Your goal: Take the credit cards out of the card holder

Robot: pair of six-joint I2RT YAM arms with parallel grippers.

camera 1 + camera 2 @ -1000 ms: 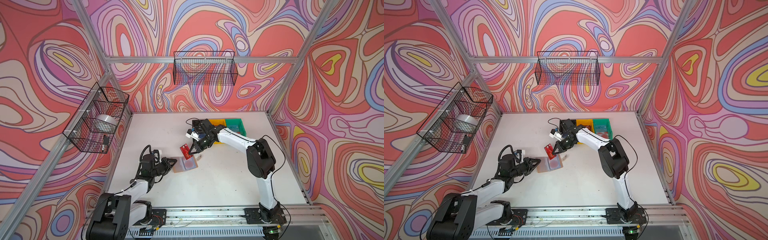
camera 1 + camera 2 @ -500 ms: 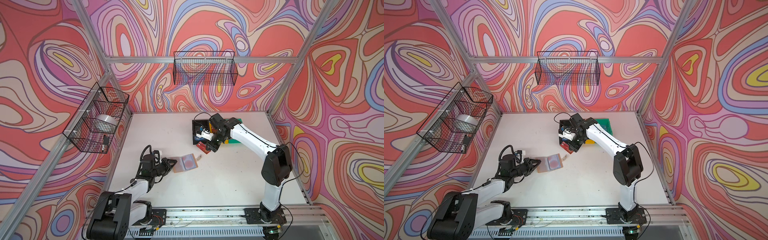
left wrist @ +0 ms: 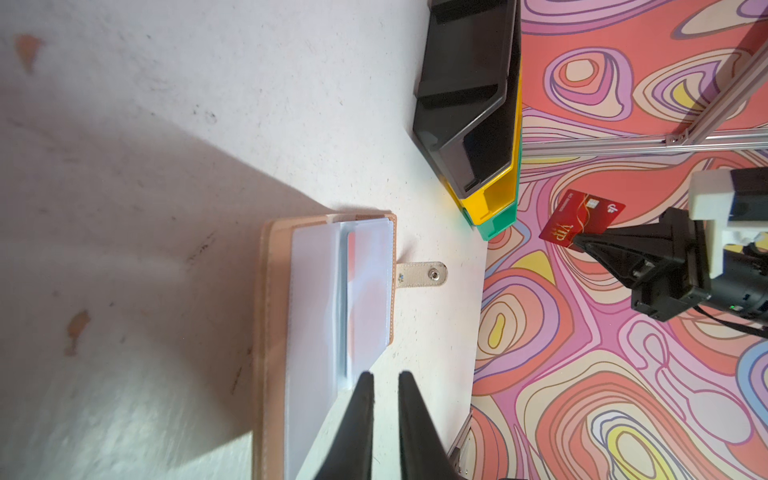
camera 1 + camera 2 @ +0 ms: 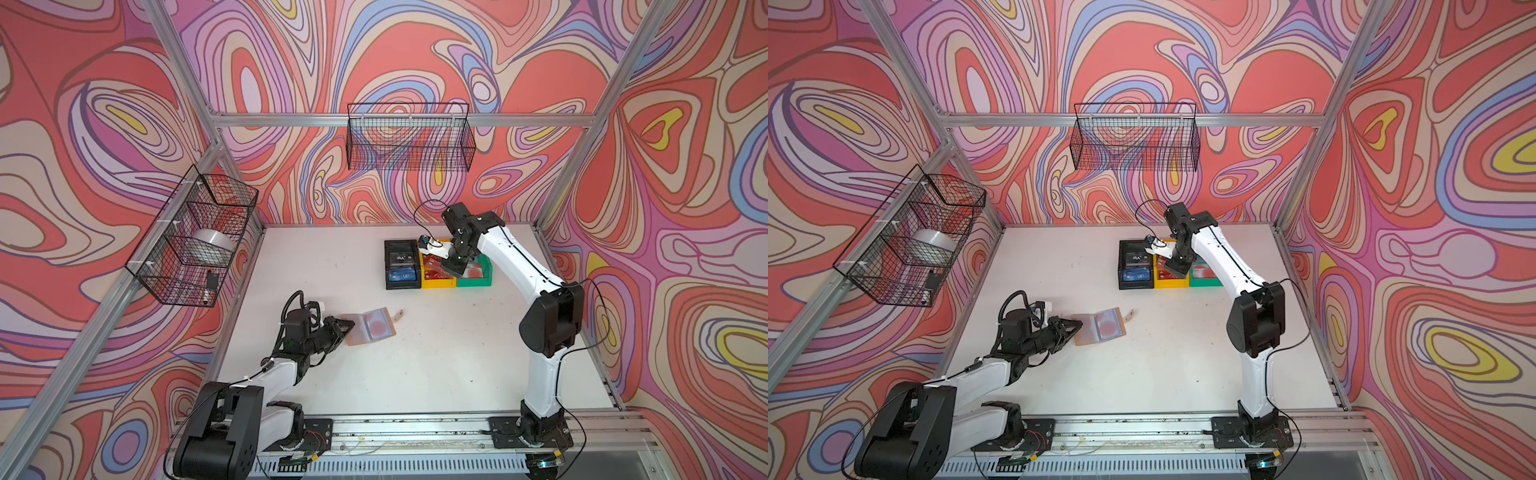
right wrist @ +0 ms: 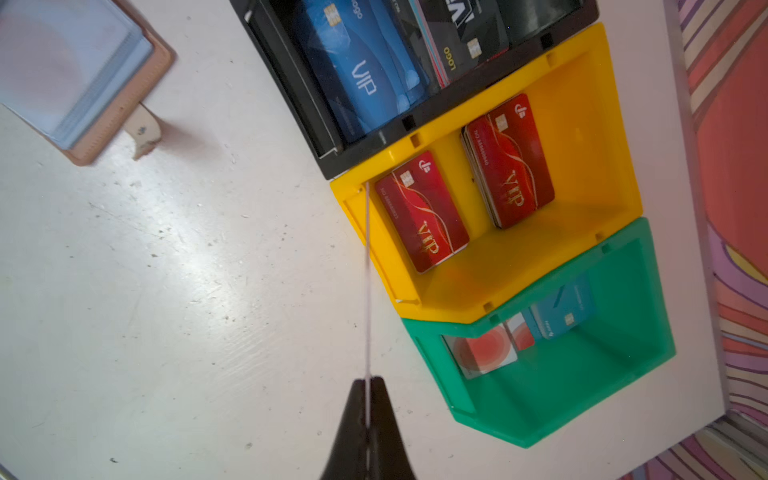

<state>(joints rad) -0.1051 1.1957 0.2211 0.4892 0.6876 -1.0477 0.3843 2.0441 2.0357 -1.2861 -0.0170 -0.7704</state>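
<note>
My right gripper holds a card and will next move down into the yellow bin, over the near red card (image 4: 436, 274) (image 5: 422, 212), and let go of its card there, because matching red cards are already inside.
The tan card holder (image 4: 370, 326) (image 4: 1100, 326) lies open on the table, left of centre. A pale credit card with a red circle (image 4: 377, 325) sits in its clear sleeve. My left gripper (image 4: 351, 325) (image 3: 384, 376) is at the holder's left edge, jaws a narrow gap apart with only table showing between them. One finger (image 3: 363, 399) lies against the sleeves' corner. My right gripper (image 4: 451, 272) (image 5: 368, 380) is shut on a red credit card (image 3: 582, 216). It hangs over the front of the yellow bin (image 4: 436, 283), and the card shows edge-on (image 5: 367, 282) in the right wrist view.
Black (image 4: 388, 266), yellow and green (image 4: 473, 283) bins stand in a row at the back right, holding several cards: blue and black, red, and pale with red circles. Wire baskets hang on the left wall (image 4: 195, 237) and back wall (image 4: 409, 137).
My right arm has carried the red card from above the card holder back and to the right, over the bins. The left arm and the holder have stayed put.
</note>
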